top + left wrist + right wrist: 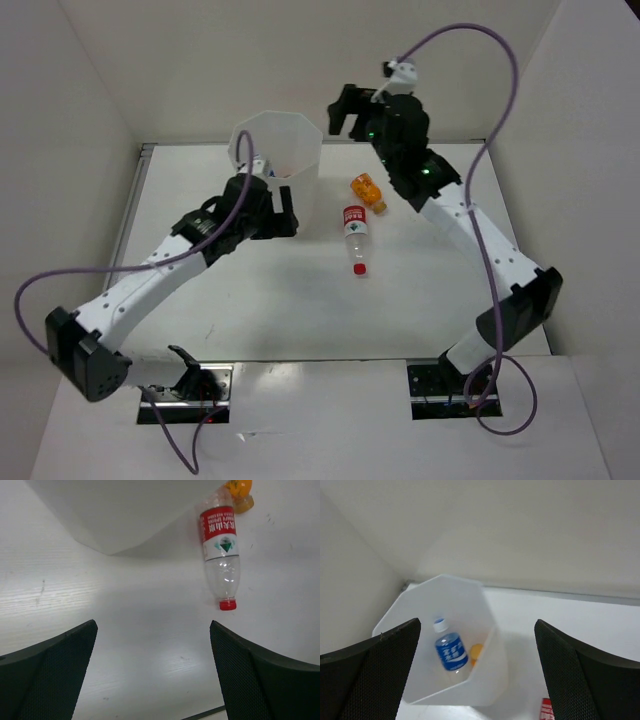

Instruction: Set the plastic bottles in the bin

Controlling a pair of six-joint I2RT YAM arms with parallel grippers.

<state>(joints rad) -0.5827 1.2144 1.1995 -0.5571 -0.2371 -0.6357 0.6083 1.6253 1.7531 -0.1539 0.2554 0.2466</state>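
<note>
Next, my left gripper will go right in the top view and down to straddle the label's white band [356,229] [221,548], since the clear bottle lies below it there.
The white faceted bin [280,145] stands at the back of the table. In the right wrist view the bin [485,680] holds the clear bottle with the blue label [449,651] and an orange bottle [476,651]. The clear bottle with red label and red cap [356,234] lies on the table, and also shows in the left wrist view [220,550]. A stubby orange bottle [368,190] lies just behind it, seen too in the left wrist view [239,492]. My left gripper [285,212] is open and empty beside the bin. My right gripper [337,110] is open and empty, raised right of the bin.
White walls enclose the table on the left, back and right. A purple cable loops from each arm. The arm bases sit at the near edge.
</note>
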